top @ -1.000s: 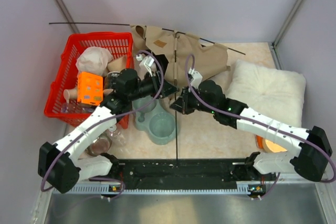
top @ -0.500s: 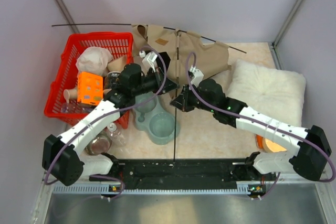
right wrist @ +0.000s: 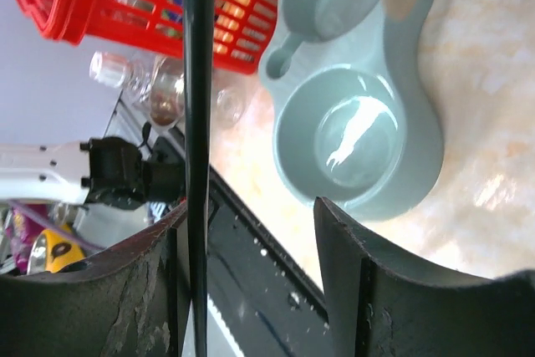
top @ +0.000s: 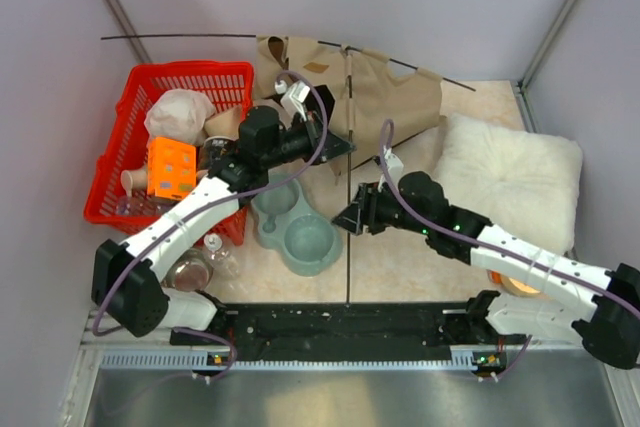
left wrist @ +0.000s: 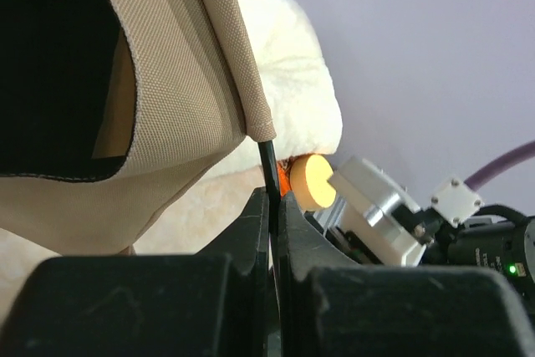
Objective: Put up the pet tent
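Observation:
The right gripper moves back along the pole to its near end (top: 348, 295) next, then closes there.
The pet tent (top: 385, 97) is a slack heap of tan fabric at the back of the table, with its black lining (left wrist: 50, 56) showing in the left wrist view. One thin dark pole (top: 180, 36) runs sideways through its top. A second pole (top: 347, 247) runs from the fabric straight toward the near edge. My left gripper (top: 335, 145) is shut on this second pole (left wrist: 267, 165) just below the fabric hem. Lower on the same pole, my right gripper (top: 350, 219) is open. The pole (right wrist: 198, 123) lies against its left finger (right wrist: 142, 290), with a wide gap to the other finger.
A red basket (top: 120, 147) full of items stands at the left. A grey-green double pet bowl (top: 300, 237) sits under the arms. A fluffy white cushion (top: 510, 182) lies at the right, and clear bottles (top: 190, 272) lie at the front left.
My left gripper closed on the pole and rose toward the fabric. My right gripper let go of the pole, opened, and slid along it toward the near edge. The fabric shifted back.

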Motion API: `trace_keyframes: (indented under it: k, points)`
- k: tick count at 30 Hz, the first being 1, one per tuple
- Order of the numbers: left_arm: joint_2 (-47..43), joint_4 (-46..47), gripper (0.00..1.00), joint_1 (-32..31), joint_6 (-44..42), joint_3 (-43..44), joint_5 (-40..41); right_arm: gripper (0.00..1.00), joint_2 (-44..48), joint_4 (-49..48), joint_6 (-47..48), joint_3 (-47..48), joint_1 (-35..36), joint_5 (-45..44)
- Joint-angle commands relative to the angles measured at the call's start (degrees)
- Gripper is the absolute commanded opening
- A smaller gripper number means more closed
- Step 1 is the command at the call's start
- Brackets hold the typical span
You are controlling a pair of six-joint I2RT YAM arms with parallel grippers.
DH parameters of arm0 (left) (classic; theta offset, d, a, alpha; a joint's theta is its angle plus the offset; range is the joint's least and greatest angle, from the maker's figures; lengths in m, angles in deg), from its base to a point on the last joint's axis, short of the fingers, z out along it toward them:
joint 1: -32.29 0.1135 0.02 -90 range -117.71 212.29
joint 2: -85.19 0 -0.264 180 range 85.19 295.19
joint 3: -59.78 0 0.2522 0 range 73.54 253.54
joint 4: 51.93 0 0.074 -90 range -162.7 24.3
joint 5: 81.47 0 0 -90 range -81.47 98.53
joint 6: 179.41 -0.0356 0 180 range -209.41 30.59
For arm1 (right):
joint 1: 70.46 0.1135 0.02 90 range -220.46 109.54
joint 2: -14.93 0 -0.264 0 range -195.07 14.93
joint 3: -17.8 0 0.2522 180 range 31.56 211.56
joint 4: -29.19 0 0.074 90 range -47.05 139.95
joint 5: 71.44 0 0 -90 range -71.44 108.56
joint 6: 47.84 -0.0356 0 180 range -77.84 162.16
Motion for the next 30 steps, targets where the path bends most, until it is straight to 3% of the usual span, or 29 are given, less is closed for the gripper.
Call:
trace_keyframes:
  k: [1, 9, 24, 27, 30]
  points:
    - [2.1, 8.4, 0.0, 0.8, -4.5, 5.2, 4.3, 0.55, 7.8, 0.4, -3.7, -4.5, 0.8, 5.0]
    - [5.6, 7.2, 0.0, 1.8, -5.9, 8.7, 3.6, 0.53, 15.0, 2.4, -3.2, -9.3, 1.0, 14.8]
    - [7.0, 11.5, 0.0, 1.9, -1.8, 7.9, 8.3, 0.52, 9.2, -6.8, -2.3, -10.1, 2.5, 13.6]
    - [7.1, 11.4, 0.0, 1.9, -1.4, 8.2, 9.2, 0.43, 7.7, -7.4, -2.3, -9.9, 2.5, 13.9]
    - [7.3, 11.1, 0.0, 1.8, -1.8, 8.5, 9.1, 0.13, 7.7, -8.0, -3.0, -10.2, 2.6, 13.7]
